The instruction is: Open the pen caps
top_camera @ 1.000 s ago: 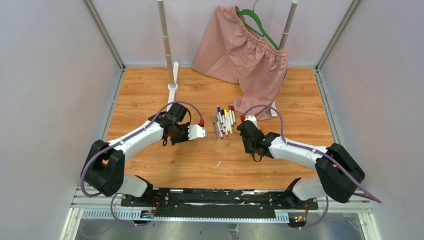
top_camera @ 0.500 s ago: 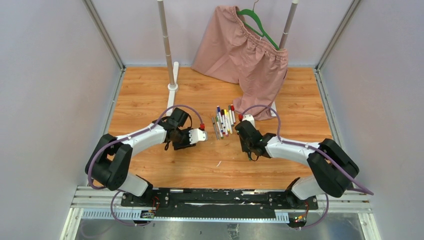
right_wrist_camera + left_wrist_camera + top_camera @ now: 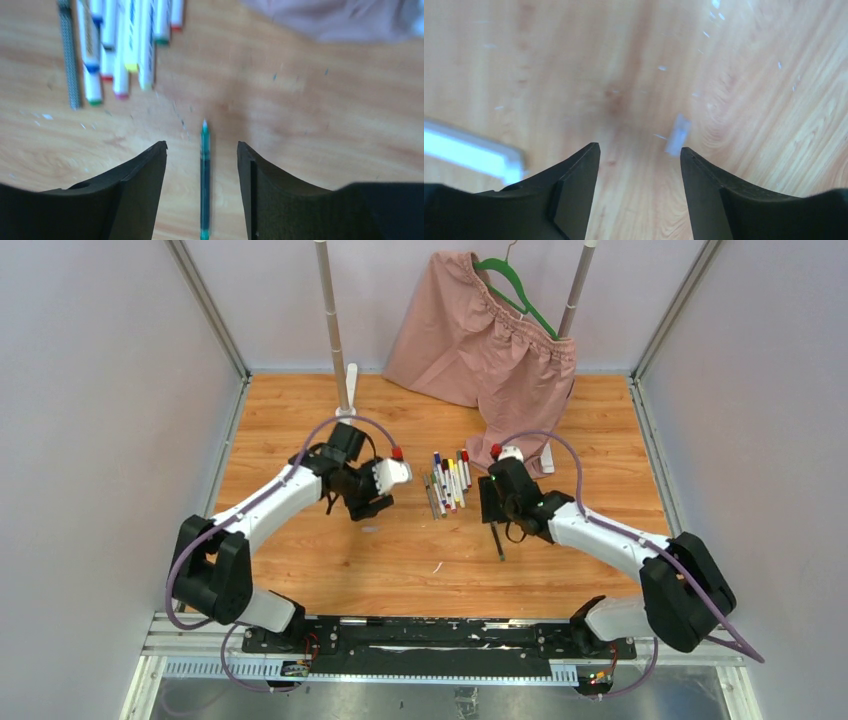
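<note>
The red-capped pen at the row's end lies there with one side clear. My right gripper will next reach outward and down to it, onto the pen's white body (image 3: 467, 473) (image 3: 177, 12).
A row of several pens (image 3: 447, 480) with white barrels and coloured ends lies at mid-table, and shows again as pens (image 3: 120, 45) at the top left of the right wrist view. One teal pen (image 3: 204, 180) lies apart on the wood, below and between the spread jaws of my right gripper (image 3: 201, 145), untouched. From above, this pen (image 3: 497, 540) lies just in front of the right gripper (image 3: 490, 512). A small pale pen cap (image 3: 677, 135) rests on the wood beside the right fingertip of my left gripper (image 3: 640, 147), which is open and empty. The left gripper (image 3: 367, 506) hangs left of the row.
Pink shorts (image 3: 495, 345) on a green hanger (image 3: 520, 295) drape from a rack at the back; its two poles (image 3: 333, 330) stand on white feet (image 3: 469, 152). A small white speck (image 3: 437, 566) lies on the near wood. Grey walls close both sides.
Both grippers have opened. The teal pen now lies on the table under the right gripper and the pale cap lies by the left one. Both arms drew back toward the far side.
</note>
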You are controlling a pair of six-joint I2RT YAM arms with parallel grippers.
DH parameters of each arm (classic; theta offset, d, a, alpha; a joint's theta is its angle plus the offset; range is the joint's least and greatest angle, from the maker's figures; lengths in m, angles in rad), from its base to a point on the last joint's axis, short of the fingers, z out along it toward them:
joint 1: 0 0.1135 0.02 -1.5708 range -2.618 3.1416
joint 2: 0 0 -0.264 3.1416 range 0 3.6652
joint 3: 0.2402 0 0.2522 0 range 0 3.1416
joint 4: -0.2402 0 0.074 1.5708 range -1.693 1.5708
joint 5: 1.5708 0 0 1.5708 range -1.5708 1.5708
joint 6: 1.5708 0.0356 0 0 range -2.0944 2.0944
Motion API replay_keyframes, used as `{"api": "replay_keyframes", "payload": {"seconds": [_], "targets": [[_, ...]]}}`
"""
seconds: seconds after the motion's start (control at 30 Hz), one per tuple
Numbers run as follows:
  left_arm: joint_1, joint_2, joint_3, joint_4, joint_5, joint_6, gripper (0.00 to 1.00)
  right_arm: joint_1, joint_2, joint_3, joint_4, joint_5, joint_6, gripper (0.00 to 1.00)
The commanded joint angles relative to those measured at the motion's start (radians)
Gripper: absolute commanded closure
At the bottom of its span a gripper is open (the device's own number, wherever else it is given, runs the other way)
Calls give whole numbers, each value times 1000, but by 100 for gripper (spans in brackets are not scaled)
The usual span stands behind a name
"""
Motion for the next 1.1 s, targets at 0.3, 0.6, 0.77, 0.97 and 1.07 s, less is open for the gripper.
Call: {"api": "replay_keyframes", "payload": {"seconds": [0.3, 0.6, 0.77, 0.97, 1.07], "targets": [[143, -131, 202, -252, 112, -179, 14, -126, 380, 491, -76, -132, -103, 59], [152, -143, 184, -257, 113, -204, 13, -159, 566, 630, -100, -172, -110, 76], [152, -135, 182, -257, 125, -209, 14, -160, 610, 638, -102, -173, -112, 77], [152, -136, 183, -257, 136, -211, 14, -162, 654, 651, -102, -171, -119, 78], [152, -144, 183, -257, 142, -215, 14, -162, 675, 664, -108, -169, -122, 78]]}}
